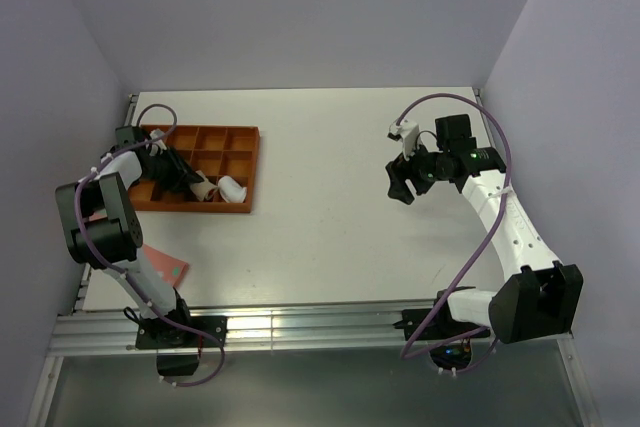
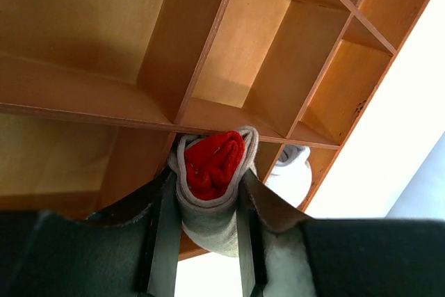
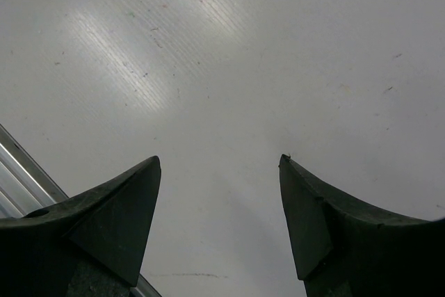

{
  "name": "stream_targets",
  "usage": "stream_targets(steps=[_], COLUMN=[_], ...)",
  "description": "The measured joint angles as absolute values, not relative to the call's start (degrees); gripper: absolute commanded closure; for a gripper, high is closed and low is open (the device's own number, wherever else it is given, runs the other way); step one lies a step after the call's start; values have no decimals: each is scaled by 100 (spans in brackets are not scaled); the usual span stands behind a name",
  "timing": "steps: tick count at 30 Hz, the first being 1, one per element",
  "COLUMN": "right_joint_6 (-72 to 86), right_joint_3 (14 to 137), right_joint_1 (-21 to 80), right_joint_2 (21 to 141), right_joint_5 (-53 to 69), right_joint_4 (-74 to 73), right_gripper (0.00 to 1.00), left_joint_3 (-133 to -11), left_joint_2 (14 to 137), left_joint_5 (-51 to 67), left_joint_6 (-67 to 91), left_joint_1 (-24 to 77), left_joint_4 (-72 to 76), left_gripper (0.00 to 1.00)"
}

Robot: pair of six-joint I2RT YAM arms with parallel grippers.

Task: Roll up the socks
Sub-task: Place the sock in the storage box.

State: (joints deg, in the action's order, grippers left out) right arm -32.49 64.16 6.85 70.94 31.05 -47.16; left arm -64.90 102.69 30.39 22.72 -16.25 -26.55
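My left gripper brings the bundle (image 2: 212,172) down between the dividers of the tray's near-row section below, beside the white sock, and releases next, as the neighbouring section is taken.
A rolled sock bundle (image 2: 212,172), grey-beige outside with red fabric tucked in its middle, is pinched between the fingers of my left gripper (image 2: 208,182), which is shut on it. The bundle hangs just above the near row of the orange wooden compartment tray (image 2: 208,113). A white rolled sock (image 2: 292,172) lies in a compartment by the tray's right edge. From above, the left gripper (image 1: 192,182) is over the tray (image 1: 250,162), with the white sock (image 1: 233,187) beside it. My right gripper (image 1: 402,183) hovers open over bare table (image 3: 219,161), holding nothing.
A flat red piece (image 1: 165,267) lies at the table's left near edge, partly behind the left arm. Grey walls close in the table on both sides and at the back. An aluminium rail (image 1: 320,325) runs along the near edge.
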Motion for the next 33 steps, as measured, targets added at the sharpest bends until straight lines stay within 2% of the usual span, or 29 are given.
stream_targets(steps=[11,33], right_joint_6=[-3247,-3249], right_joint_3=[6296,6132], right_joint_1=[685,683], right_joint_2=[7083,6923], right_joint_5=[3028,2928], right_joint_4=[-4578,-4451], right_gripper=[24,24], left_joint_3=[-6689,-7314], left_joint_2=[10291,10674], left_joint_5=[2460,-172], left_joint_6=[2276,2224], left_joint_1=[-1404,-486], left_joint_4=[-2947,-3802], left_gripper=[100,100])
